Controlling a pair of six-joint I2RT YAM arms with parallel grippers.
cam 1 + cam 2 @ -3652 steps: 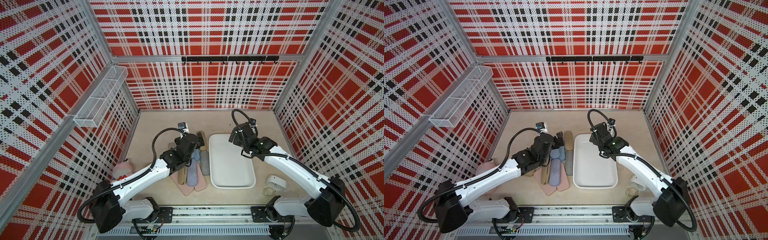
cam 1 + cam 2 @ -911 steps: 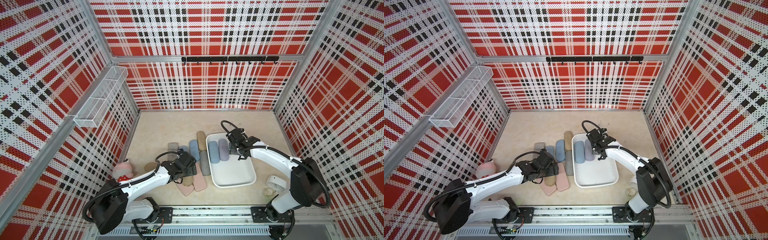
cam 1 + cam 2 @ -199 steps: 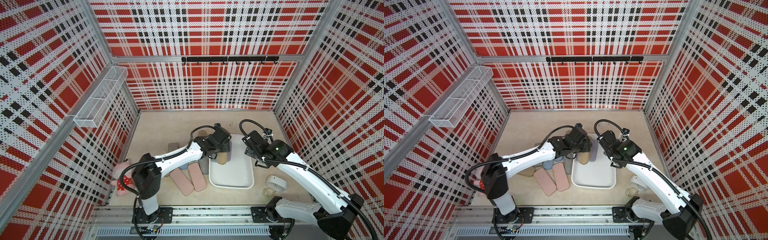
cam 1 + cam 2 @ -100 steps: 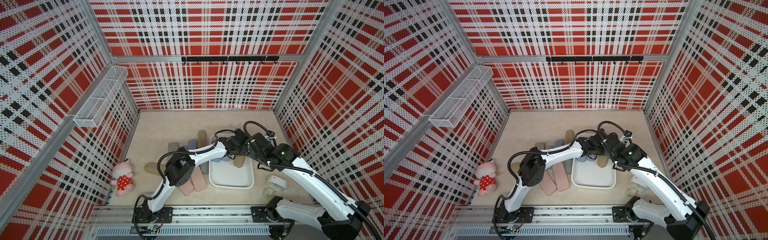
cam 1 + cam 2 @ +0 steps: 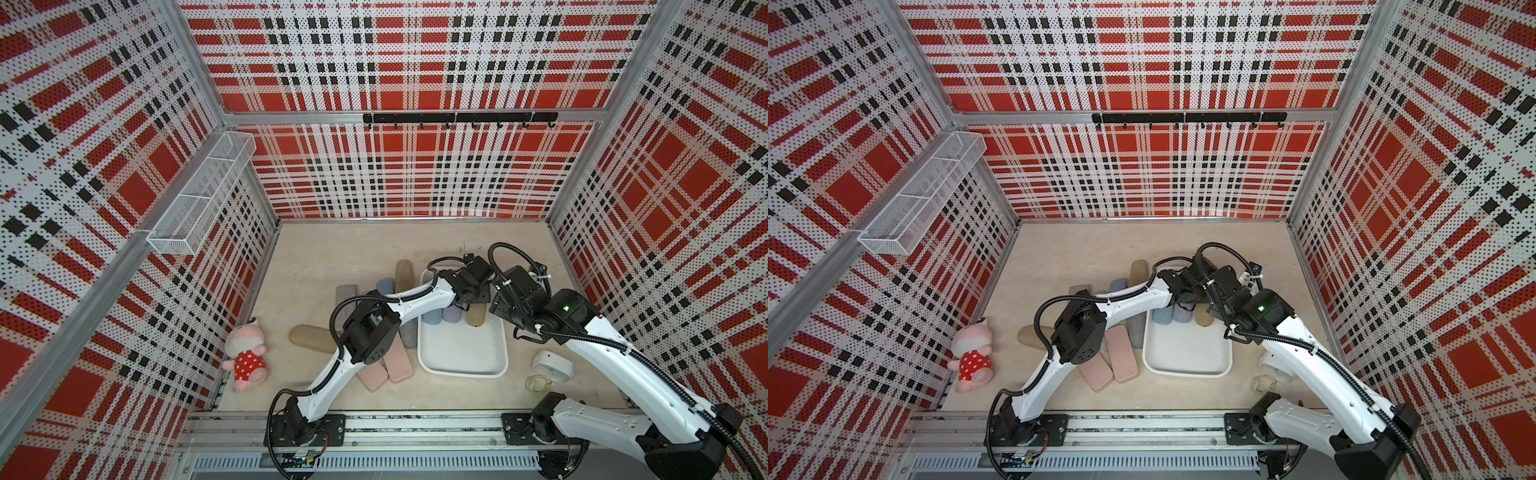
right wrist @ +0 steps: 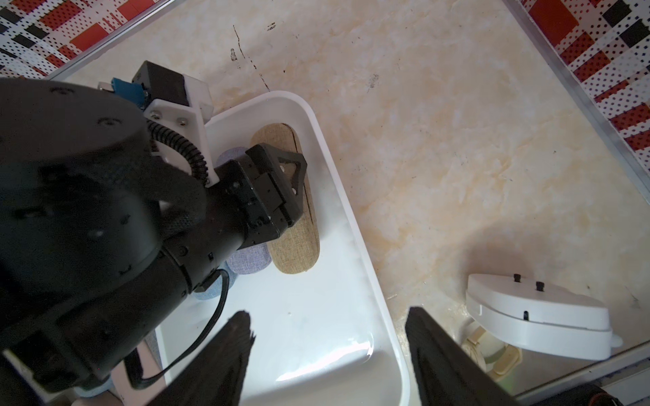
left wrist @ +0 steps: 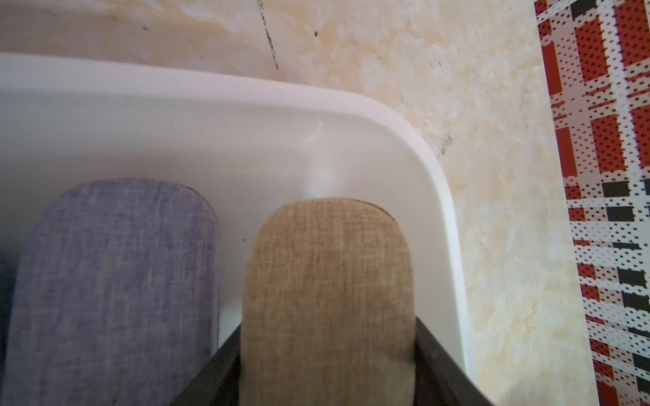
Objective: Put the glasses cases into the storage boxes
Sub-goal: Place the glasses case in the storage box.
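My left gripper next needs to stay low over the box's far corner (image 7: 376, 162), open and let go of the tan case. The tan case hangs inside the rim of the storage box, clear of the lavender (image 7: 116, 281) one.
The storage box, a shallow white tray (image 5: 461, 372) (image 5: 1185, 372), holds three glasses cases side by side at its far end: blue (image 5: 432, 318), lavender (image 5: 451, 314) (image 7: 116, 281) and tan (image 5: 476, 316) (image 7: 329, 267) (image 6: 295, 246). My left gripper (image 7: 329, 327) (image 6: 281, 182) is shut on the tan case, which lies low in the tray's far right corner. My right gripper (image 6: 327, 314) hangs open and empty over the tray's right rim (image 6: 351, 225). Several more cases lie left of the tray: pink (image 5: 397, 361), grey (image 5: 409, 332) and tan (image 5: 309, 338).
A white round device (image 5: 552, 365) (image 6: 538, 316) sits right of the tray. A pink plush toy (image 5: 245, 353) lies by the left wall. A wire-mesh basket (image 5: 203, 195) hangs on the left wall and a black hook rail (image 5: 457, 118) on the back wall.
My left gripper has carried the tan case rightwards across the tray to beside the lavender one. The right arm has drawn back up and rightwards from over the tray.
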